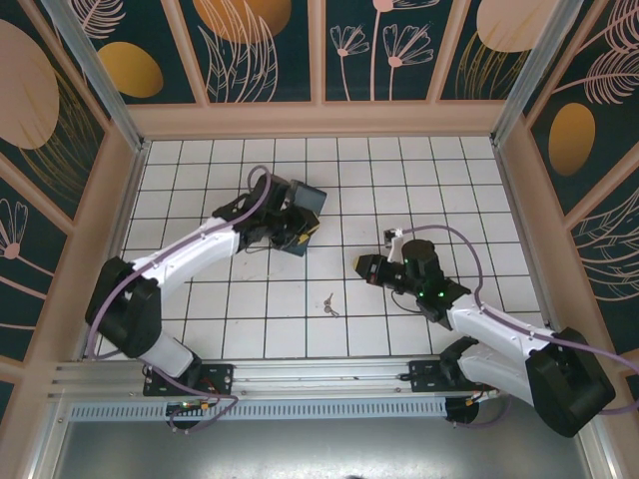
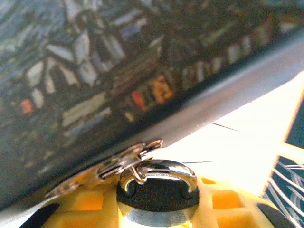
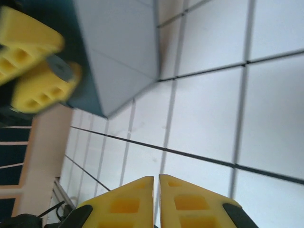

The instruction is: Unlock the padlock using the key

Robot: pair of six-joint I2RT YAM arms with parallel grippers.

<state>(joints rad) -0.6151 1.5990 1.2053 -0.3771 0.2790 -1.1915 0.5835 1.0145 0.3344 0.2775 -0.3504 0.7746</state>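
Note:
The box still hangs tilted from my left gripper, so I will lower that gripper next toward the white tiles, turn the padlock and box flatter, then release.
The padlock, dark-bodied with a silvery shackle, hangs from a metal hasp on the swirl-painted box. My left gripper is shut on its body, yellow fingers on both sides. From above, that gripper sits at the middle of the box's right side. The key, a small bunch on a ring, lies loose on the tiles between the arms. My right gripper hovers right of the box and above the key, with nothing between its fingers. In its own view the right gripper shows only a hairline slit.
The white tiled floor is fenced by low wooden walls. The right wrist view shows the box's grey side and the left gripper's yellow fingers at upper left. Bare tiles lie around the key.

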